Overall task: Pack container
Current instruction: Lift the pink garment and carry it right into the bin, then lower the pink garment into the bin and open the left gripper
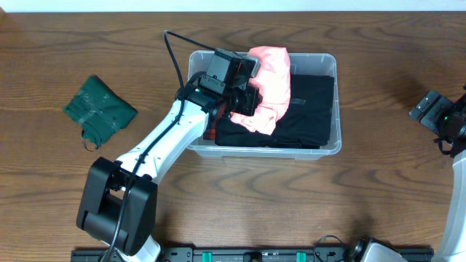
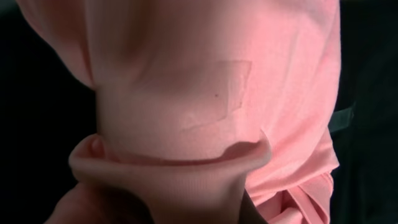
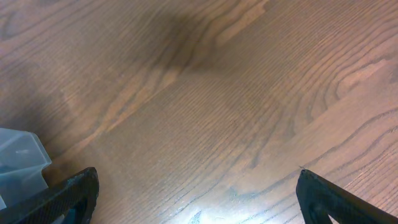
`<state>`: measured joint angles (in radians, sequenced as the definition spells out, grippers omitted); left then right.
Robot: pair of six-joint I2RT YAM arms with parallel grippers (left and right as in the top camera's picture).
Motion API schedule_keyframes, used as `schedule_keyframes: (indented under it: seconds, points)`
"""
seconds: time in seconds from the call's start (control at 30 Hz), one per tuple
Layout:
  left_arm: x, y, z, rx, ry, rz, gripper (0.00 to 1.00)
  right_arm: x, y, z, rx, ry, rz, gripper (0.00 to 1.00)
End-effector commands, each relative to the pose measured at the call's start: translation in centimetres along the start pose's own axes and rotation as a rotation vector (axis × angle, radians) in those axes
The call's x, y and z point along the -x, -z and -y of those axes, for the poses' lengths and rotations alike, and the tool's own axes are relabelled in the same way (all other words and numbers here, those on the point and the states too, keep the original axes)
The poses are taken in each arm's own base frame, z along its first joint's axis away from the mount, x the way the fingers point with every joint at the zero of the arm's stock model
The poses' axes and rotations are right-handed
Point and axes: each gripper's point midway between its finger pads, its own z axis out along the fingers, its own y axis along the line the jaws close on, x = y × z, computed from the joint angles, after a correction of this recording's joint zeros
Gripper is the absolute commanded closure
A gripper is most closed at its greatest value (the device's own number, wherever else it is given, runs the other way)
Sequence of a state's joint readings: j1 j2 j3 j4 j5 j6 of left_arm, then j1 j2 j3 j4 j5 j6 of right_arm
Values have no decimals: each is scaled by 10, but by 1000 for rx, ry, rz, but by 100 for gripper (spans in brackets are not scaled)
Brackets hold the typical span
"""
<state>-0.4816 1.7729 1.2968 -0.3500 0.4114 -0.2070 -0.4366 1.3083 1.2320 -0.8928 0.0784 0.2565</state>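
Note:
The pink garment's end crosses the container's far rim, so next my left gripper will lift a little, then move back and down over the black garment to let the pink garment go.
The clear plastic container sits at the table's middle with a black garment lying in it. My left gripper is inside the container's left half, shut on a pink garment that drapes over the black one and the far rim. In the left wrist view the pink cloth fills the frame and hides the fingers. My right gripper is open and empty over bare wood at the far right, its fingers spread wide. A corner of the container shows at that view's lower left.
A dark green folded garment lies on the wooden table left of the container. The left arm's cable arcs above the container's left rim.

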Motion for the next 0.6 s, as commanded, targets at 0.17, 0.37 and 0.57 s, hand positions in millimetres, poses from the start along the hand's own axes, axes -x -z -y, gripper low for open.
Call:
schedule_keyframes:
  seconds: [0.17, 0.37, 0.57]
  points:
    - [16, 26, 11, -2, 68, 51, 94, -1, -1, 0, -1, -8, -4, 1]
    - [29, 59, 27, -24, 131, 106, 94, -1, -1, 0, -1, -8, -4, 1]
    - [11, 53, 20, 2, 163, 33, 94, -1, -1, 0, -1, -8, -4, 1]
